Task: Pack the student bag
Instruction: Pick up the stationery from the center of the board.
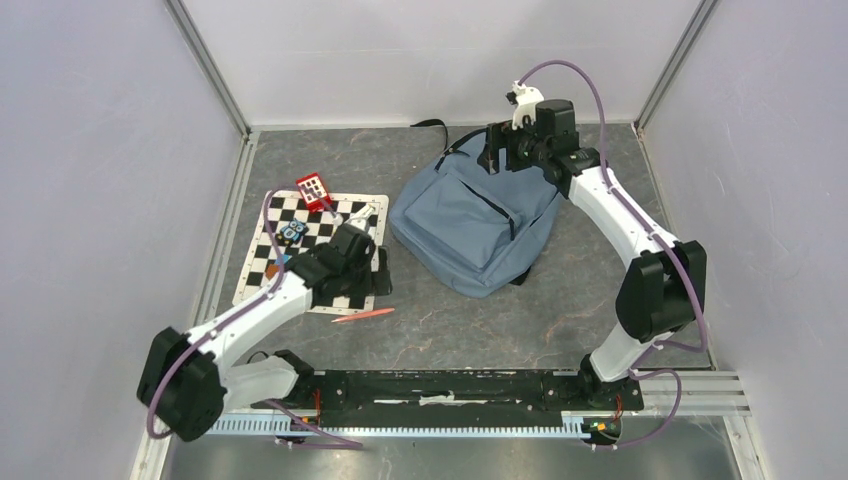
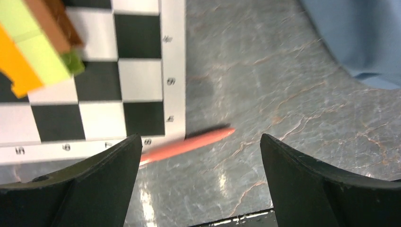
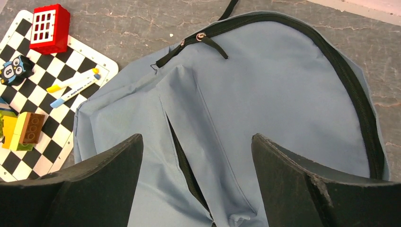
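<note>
The robot's open left gripper should next move back and down onto the pen's middle (image 1: 367, 314) (image 2: 189, 144), because the orange pen is still unpacked on the tabletop beside the mat's corner.
The student bag (image 1: 470, 225), a blue-grey backpack, lies flat mid-table with its front pocket up. My right gripper (image 3: 197, 137) hovers open over its top end, nothing between the fingers; below it runs the dark front-pocket zipper (image 3: 182, 161). The main zipper (image 3: 352, 90) curves along the bag's edge, its pull (image 3: 202, 36) near the top. My left gripper (image 2: 201, 139) is open and low over the table, just beyond an orange pen (image 2: 189, 144) lying at the corner of the checkered mat (image 2: 142, 80). In the top view the left gripper (image 1: 378, 272) is at the mat's near right corner.
On the checkered mat (image 1: 300, 250) lie a red block (image 3: 48, 28), a small blue owl-faced toy (image 3: 14, 68), two markers (image 3: 75, 85) and stacked toy bricks (image 3: 21, 130). The orange pen (image 1: 362, 315) rests on the stone-patterned table. White walls enclose the table on three sides.
</note>
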